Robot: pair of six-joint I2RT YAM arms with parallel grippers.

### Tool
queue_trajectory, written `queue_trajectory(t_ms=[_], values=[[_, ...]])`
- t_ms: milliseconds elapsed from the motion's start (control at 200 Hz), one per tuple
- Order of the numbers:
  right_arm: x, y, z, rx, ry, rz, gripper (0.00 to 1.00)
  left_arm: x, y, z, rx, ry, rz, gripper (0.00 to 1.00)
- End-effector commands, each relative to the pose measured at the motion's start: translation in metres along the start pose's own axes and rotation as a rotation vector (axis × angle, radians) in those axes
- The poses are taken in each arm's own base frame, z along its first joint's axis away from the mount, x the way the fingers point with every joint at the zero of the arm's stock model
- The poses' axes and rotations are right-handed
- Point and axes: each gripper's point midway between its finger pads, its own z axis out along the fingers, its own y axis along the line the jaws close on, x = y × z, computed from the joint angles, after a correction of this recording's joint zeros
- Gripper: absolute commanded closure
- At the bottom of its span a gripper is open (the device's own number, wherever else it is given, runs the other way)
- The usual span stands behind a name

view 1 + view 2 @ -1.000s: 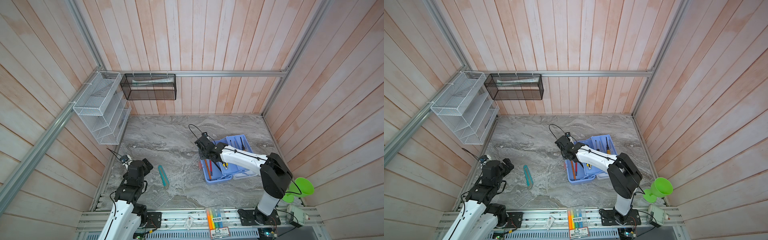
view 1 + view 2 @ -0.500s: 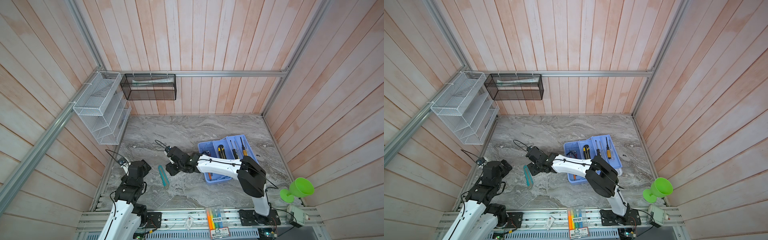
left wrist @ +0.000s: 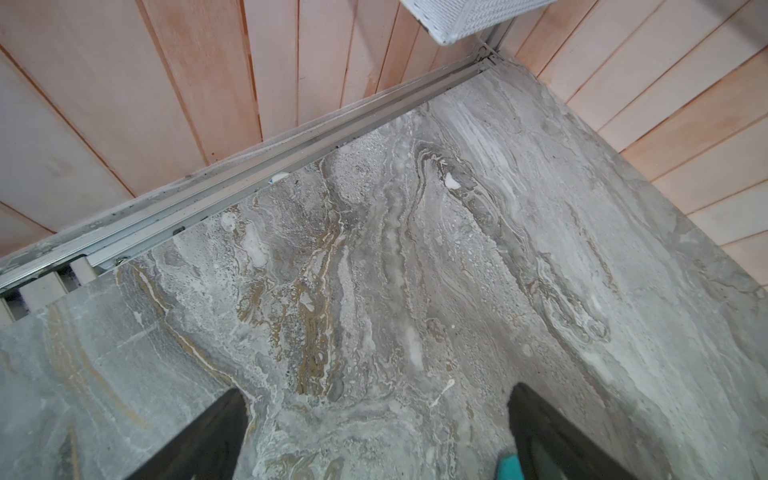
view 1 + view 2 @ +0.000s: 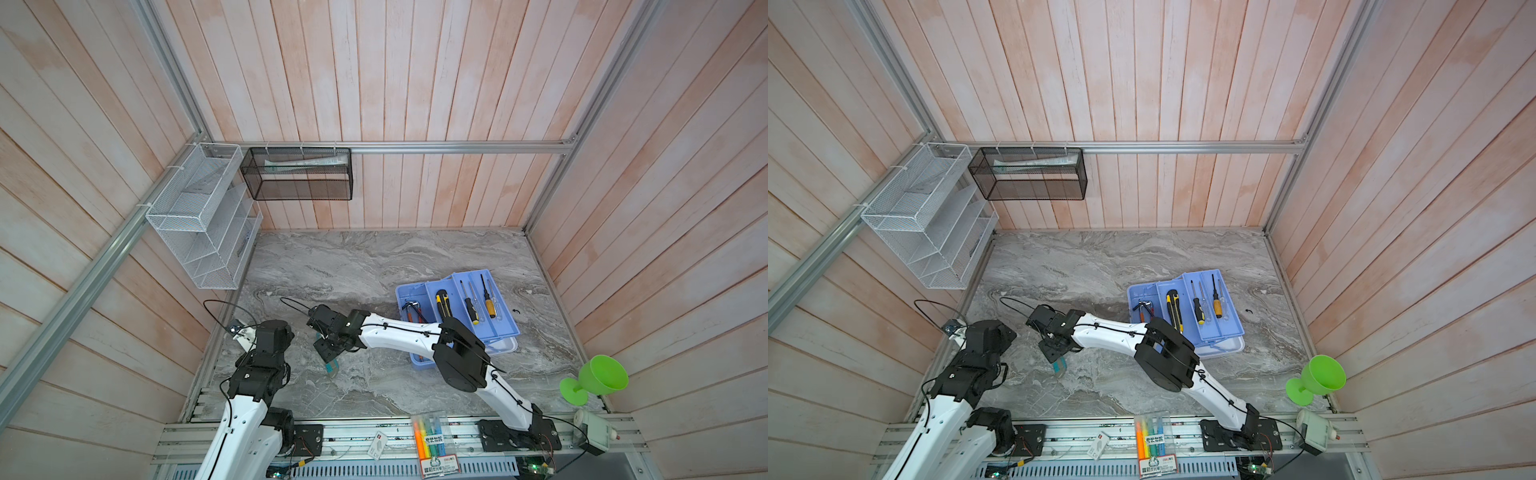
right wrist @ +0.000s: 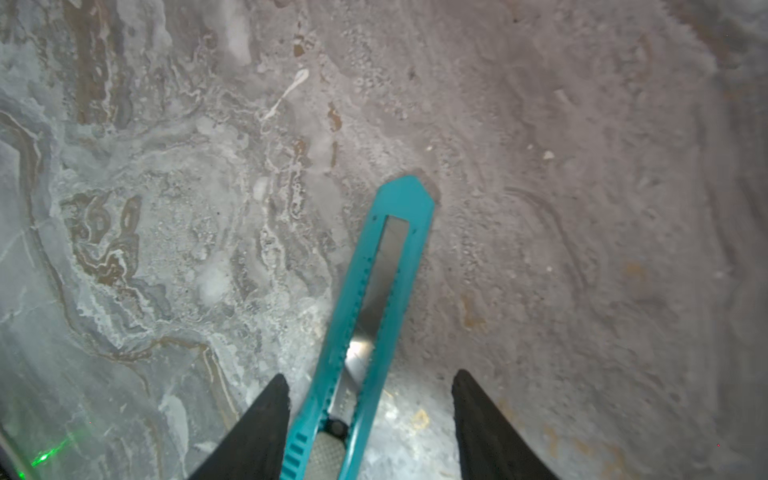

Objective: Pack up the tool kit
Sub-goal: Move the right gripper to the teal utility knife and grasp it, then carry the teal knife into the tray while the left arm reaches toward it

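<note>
I should next move my right gripper down and turn it a little over the knife's gray slider point(image 5: 328, 446) to close there, because the teal utility knife point(image 5: 374, 291) lies slanted between the gripper's fingers.
The tool kit's light blue tray point(image 4: 505, 322) sits at the right of the marble table in both top views, holding a yellow-black knife point(image 4: 444, 305), screwdrivers point(image 4: 469, 307) and red-handled pliers point(image 4: 411, 313); a white part point(image 4: 505, 347) shows under it. A teal utility knife point(image 5: 374, 291) lies flat on the table at front left point(image 4: 331, 368). My right gripper point(image 5: 370, 376) reaches across over the knife's handle end, open, the knife between its fingers and nearer one of them. My left gripper point(image 3: 376, 390) hangs open over bare marble by the left edge point(image 4: 272, 332).
A white wire rack point(image 4: 199, 216) and a black mesh basket point(image 4: 299, 174) hang on the walls. A green goblet point(image 4: 598, 378) stands at the front right corner. A clear pack of highlighters point(image 4: 432, 436) lies on the front rail.
My right arm has swung from the blue tray leftward across the table to the teal knife, and its jaws have spread wider. The left gripper has turned and shifted slightly left.
</note>
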Motion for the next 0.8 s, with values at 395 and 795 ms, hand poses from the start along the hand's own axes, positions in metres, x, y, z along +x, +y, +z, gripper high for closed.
queue_trajectory(t_ms=[395,795], values=[[0.024,-0.009,0.02,0.194,0.121,-0.103,0.39,-0.012,0.002,0.0,0.01,-0.029,-0.007,0.0],[0.03,-0.015,0.025,0.196,0.147,-0.086,0.53,-0.01,-0.007,0.001,0.055,-0.016,0.017,0.0]])
